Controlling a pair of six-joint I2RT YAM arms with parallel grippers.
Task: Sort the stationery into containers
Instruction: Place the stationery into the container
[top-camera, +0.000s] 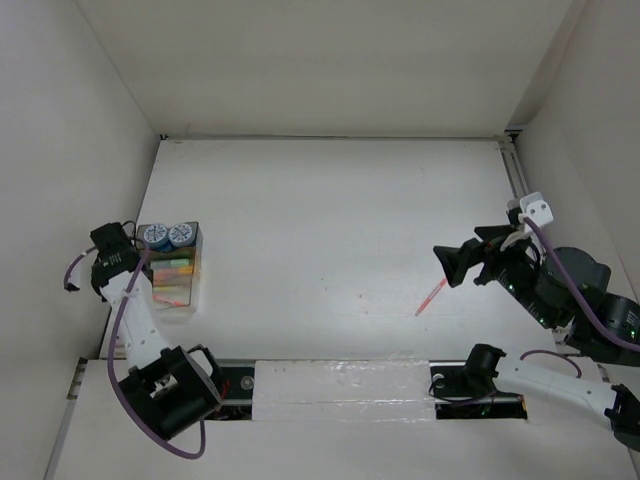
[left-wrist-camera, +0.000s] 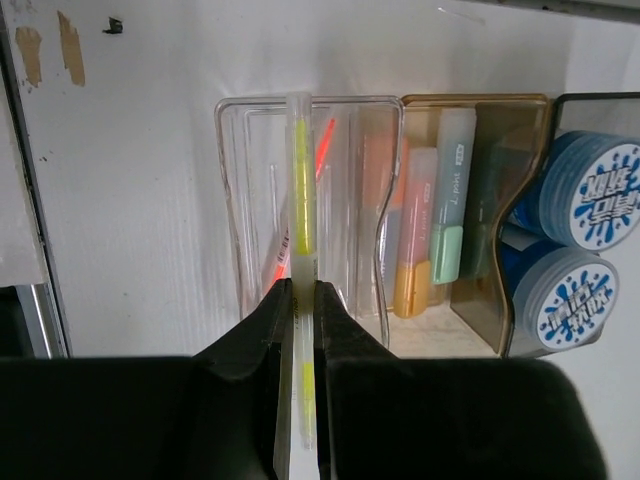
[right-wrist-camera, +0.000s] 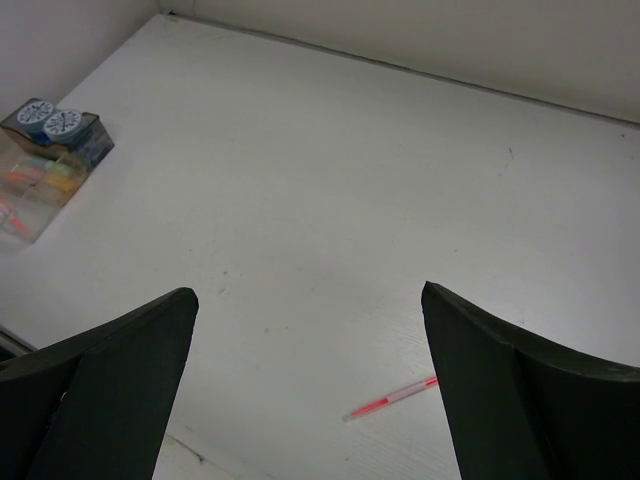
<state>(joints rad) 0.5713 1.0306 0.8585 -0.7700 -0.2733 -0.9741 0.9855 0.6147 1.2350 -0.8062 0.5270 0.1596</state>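
My left gripper will lower the yellow pen next and move slightly toward the tan section to let go of it, because an orange-red pen is in the tray's clear section (top-camera: 175, 300) (left-wrist-camera: 314, 205).
The divided tray (left-wrist-camera: 232, 200) sits at the table's left edge (top-camera: 197, 268). My left gripper (left-wrist-camera: 300, 285) is shut on a thin yellow pen (left-wrist-camera: 300, 190), held lengthwise over the tray's clear compartment, where an orange-red pen (left-wrist-camera: 322, 150) lies. An orange highlighter (left-wrist-camera: 412, 270) and a green highlighter (left-wrist-camera: 452, 200) lie in the tan compartment. Two blue-and-white cylinders (left-wrist-camera: 605, 190) fill the end compartment (top-camera: 168, 235). My right gripper (right-wrist-camera: 310, 300) is open and empty above the table. A pink pen (right-wrist-camera: 390, 398) lies on the table below it, near the front edge (top-camera: 431, 297).
White enclosure walls (top-camera: 90, 150) rise close on the left, back and right. A metal rail (top-camera: 330, 382) runs along the near edge between the arm bases. The left arm's cable (top-camera: 120, 330) loops beside the tray.
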